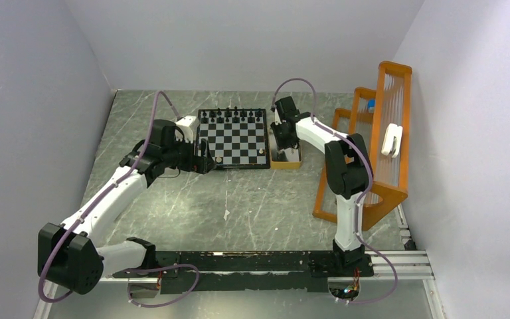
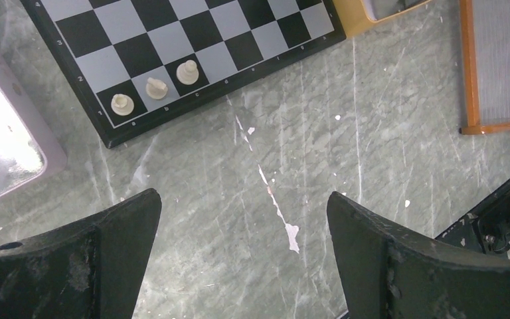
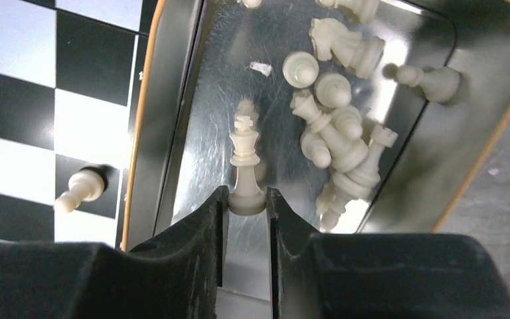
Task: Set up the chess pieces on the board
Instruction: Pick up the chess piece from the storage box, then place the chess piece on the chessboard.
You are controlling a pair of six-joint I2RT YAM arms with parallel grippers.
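Note:
The cream king (image 3: 244, 153) is gripped only by its base and lies to the right of my left gripper in the top view. I will swing across the board to it next.
The board (image 1: 234, 138) lies at the middle back of the table, with black chess pieces (image 1: 232, 114) along its far rows. Three cream pieces (image 2: 156, 87) stand on its near-left corner squares. My left gripper (image 2: 242, 226) hangs open over bare table just in front of that corner, with nothing between its fingers. My right gripper (image 3: 246, 199) is down in the metal tray (image 3: 192, 100) to the right of the board. Its fingertips are shut on the base of a cream king (image 3: 244, 153). Several more cream pieces (image 3: 335, 133) lie heaped beside the king.
A cream pawn (image 3: 80, 188) stands on the board's edge square by the tray. The tan tray (image 1: 285, 161) holds the metal one. An orange rack (image 1: 388, 133) stands at the right. A silvery tray (image 2: 6, 146) lies left of the board.

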